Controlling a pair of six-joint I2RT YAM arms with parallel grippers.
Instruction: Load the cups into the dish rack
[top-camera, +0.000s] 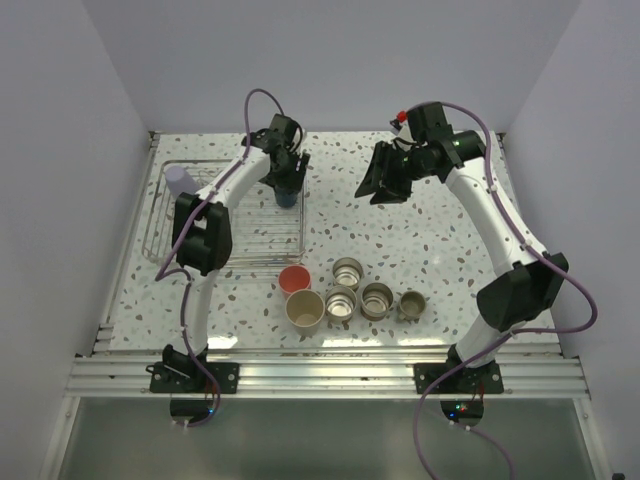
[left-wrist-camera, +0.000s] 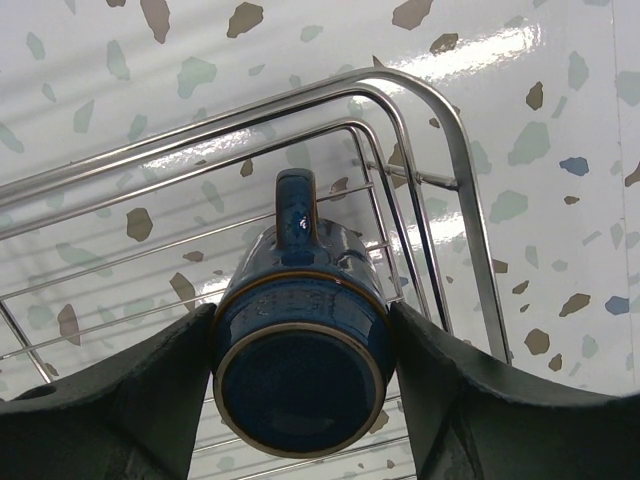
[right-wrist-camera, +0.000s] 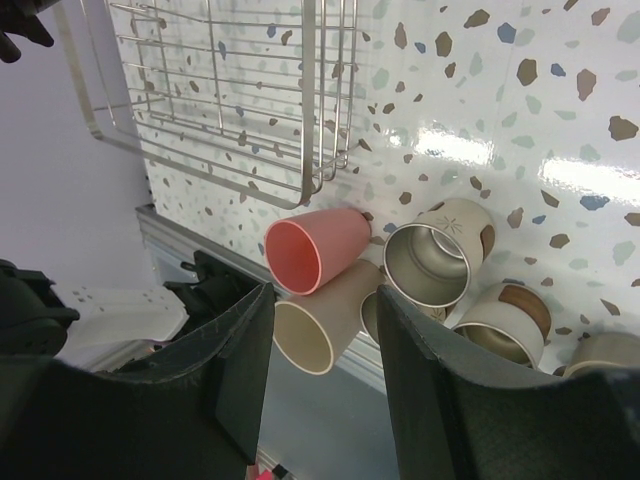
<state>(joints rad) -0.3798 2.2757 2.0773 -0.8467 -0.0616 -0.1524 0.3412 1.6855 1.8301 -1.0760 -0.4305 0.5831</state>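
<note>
The right gripper moves down and back onto the cream-sleeved steel cup's rim (top-camera: 360, 268) (right-wrist-camera: 466, 262) next, opposite the pink-red cup, since the steel cup's opening faces up.
My left gripper (top-camera: 287, 185) is letting go of a small dark blue-black mug (top-camera: 287, 197), set bottom-up in the far right corner of the wire dish rack (top-camera: 170, 240). In the left wrist view both fingers are at the sides of the mug (left-wrist-camera: 300, 350), with its handle pointing away. A lavender cup (top-camera: 180, 180) stands in the rack's far left. Near the front edge are a pink-red cup (top-camera: 294, 280), a beige cup (top-camera: 305, 309), three steel cups (top-camera: 348, 271) and an olive-tan mug (top-camera: 411, 305). My right gripper (top-camera: 380, 185) hangs open and empty above the table's back right.
The right wrist view looks down past its open fingers at the pink-red cup (right-wrist-camera: 320, 248), the beige cup (right-wrist-camera: 325, 320), a steel cup (right-wrist-camera: 430, 265) and the rack's corner (right-wrist-camera: 230, 170). White walls enclose the speckled table on three sides. A metal rail runs along the front.
</note>
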